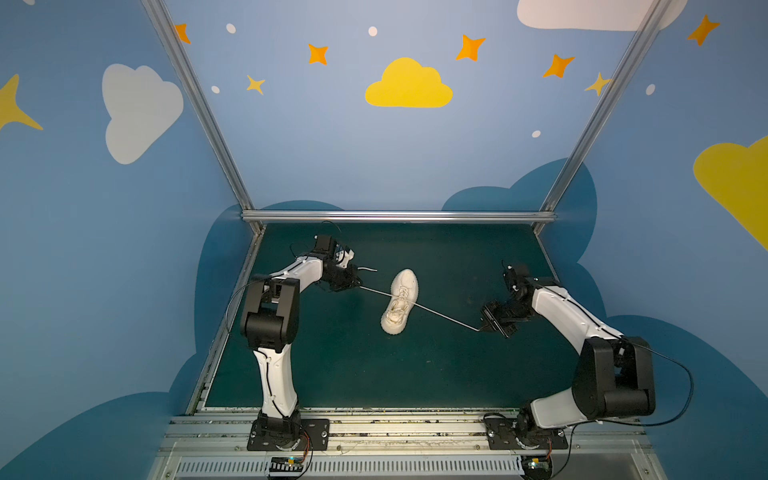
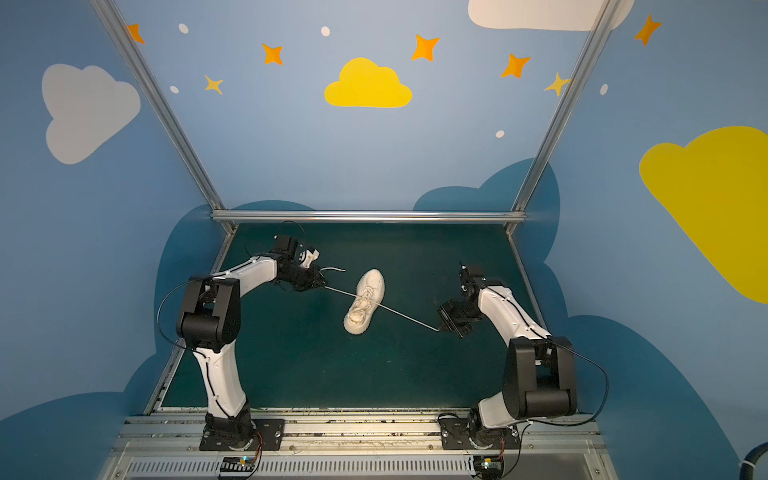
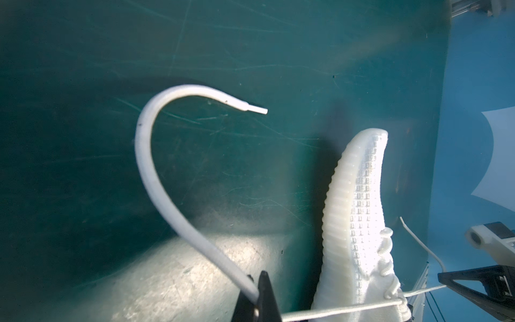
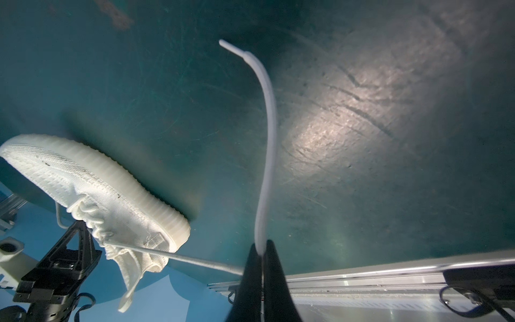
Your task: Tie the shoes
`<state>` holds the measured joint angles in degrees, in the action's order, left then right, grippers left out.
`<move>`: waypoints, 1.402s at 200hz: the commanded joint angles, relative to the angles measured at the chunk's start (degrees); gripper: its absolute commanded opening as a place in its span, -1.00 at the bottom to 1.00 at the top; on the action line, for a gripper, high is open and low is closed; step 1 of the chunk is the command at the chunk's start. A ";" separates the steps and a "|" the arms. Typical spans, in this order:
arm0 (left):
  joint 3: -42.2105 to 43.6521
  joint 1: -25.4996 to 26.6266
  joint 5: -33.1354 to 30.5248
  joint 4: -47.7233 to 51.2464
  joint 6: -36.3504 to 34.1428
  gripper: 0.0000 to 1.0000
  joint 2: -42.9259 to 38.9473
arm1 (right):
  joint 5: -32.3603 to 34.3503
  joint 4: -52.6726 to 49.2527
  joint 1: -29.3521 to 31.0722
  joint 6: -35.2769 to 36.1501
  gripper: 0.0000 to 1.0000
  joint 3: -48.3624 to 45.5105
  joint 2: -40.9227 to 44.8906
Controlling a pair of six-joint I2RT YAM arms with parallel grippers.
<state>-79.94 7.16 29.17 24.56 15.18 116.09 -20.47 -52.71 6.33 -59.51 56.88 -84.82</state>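
Observation:
The lace is already taut, so my left gripper needs to move back and in toward the sneaker [image 1: 400, 301] next, over the mat beside the sneaker's eyelets, and let go of the lace.
An off-white sneaker [image 1: 400, 301] [image 2: 364, 301] lies mid-mat on the green mat, toe toward the back wall. One cream lace [image 1: 376, 292] runs taut from its eyelets to my left gripper [image 1: 359, 286] [image 3: 257, 295], which is shut on it. The free tip of that lace [image 3: 156, 120] curls past the jaws. The other end of the same lace [image 1: 446, 316] stretches tight to my right gripper [image 1: 482, 329] [image 4: 262, 251], also shut on it, with its tail [image 4: 269, 125] sticking up beyond the fingers. Both wrist views show the shoe [image 3: 359, 223] [image 4: 97, 184] from the side.
The green mat [image 1: 374, 365] is bounded by an aluminium rail at the back [image 1: 399, 216], a side rail on the left [image 1: 232, 316] and the arms' base rail in front [image 1: 395, 428]. Blue painted walls close in three sides.

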 commanded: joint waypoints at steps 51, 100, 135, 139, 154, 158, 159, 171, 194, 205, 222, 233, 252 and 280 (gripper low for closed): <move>5.51 -1.44 -3.15 -0.39 1.27 -0.93 -5.82 | 2.82 -4.34 -1.52 3.51 -1.00 3.20 -1.71; 16.14 5.94 -2.29 -9.93 5.49 -0.93 -11.35 | -0.27 0.99 1.05 11.48 -1.00 7.34 -5.49; 27.98 11.68 -3.45 -27.29 8.80 -0.93 -11.59 | -1.63 15.00 3.48 13.18 -1.00 2.18 -3.79; 28.43 12.13 -3.16 -28.62 9.16 -0.93 -11.17 | -1.95 16.39 3.73 13.41 -1.00 1.87 -3.76; 29.07 13.58 -1.13 -32.90 10.01 -0.93 -9.25 | -3.21 19.18 4.79 14.00 -1.00 1.47 -3.39; 29.07 14.11 -0.80 -34.04 10.02 -0.93 -8.69 | -3.57 20.11 5.12 14.19 -1.00 1.32 -3.19; 29.06 14.20 -0.75 -34.26 10.03 -0.93 -8.56 | -3.55 20.24 5.15 14.22 -1.00 1.31 -3.09; 28.18 15.70 -0.77 -36.32 9.65 -0.93 -7.13 | -3.21 21.41 6.10 15.04 -1.00 1.15 -2.17; 26.95 18.45 -1.13 -38.09 10.74 -0.93 -6.69 | -2.92 22.21 7.11 16.50 -1.00 0.56 -1.24; 26.92 20.13 -2.38 -37.33 10.83 -0.93 -7.38 | -3.52 22.47 7.11 16.95 -1.00 -0.03 -1.01; 27.89 21.75 -4.53 -35.95 10.95 -0.93 -9.40 | -3.96 23.67 7.09 17.14 -1.00 -2.08 0.14; 29.37 21.87 -6.81 -35.33 11.34 -0.93 -11.41 | -3.59 23.97 6.96 17.67 -1.00 -3.13 0.92; 30.85 21.38 -11.23 -32.10 9.90 -0.93 -15.15 | -3.09 22.52 6.52 19.30 -1.00 -3.99 1.84; 29.21 19.78 -15.32 -25.52 6.09 -0.93 -18.84 | -1.10 21.42 6.05 23.45 -1.00 -4.11 3.01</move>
<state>-49.28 28.38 18.96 -6.66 24.80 100.62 -23.20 -30.41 12.84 -40.64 52.82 -83.90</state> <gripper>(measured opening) 0.048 0.046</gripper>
